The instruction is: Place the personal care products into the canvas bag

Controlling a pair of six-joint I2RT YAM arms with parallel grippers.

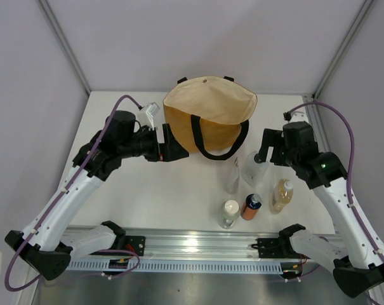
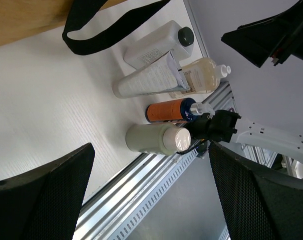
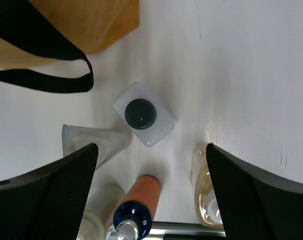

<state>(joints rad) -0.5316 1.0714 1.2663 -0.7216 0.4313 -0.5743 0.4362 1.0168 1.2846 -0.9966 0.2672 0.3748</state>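
The bottle's sides stand slanted to my fingers, so I will next lower my right gripper left in the top view and turn onto the black-capped bottle's body [image 1: 254,171] [image 3: 157,126].
The mustard-tan canvas bag [image 1: 207,114] stands open at the back centre, its black handle hanging down the front. Five containers stand in front of it: a slim whitish squeeze tube [image 1: 233,176], a grey-capped bottle [image 1: 254,168], an orange dark-capped one [image 1: 251,206], a white-capped one [image 1: 229,214] and a yellowish one [image 1: 281,195]. My left gripper [image 1: 174,145] is open and empty beside the bag's left side. My right gripper [image 1: 264,154] is open and empty above the bottles, with the grey-capped bottle [image 3: 143,114] just beyond its fingers [image 3: 46,195] and the orange bottle [image 3: 141,197] nearer the front rail.
An aluminium rail [image 1: 192,244] runs along the table's near edge, close to the front bottles. The left wrist view shows the bag handle [image 2: 106,30] and the bottle cluster [image 2: 154,138] beside the rail. Grey walls enclose the table on the left, right and back.
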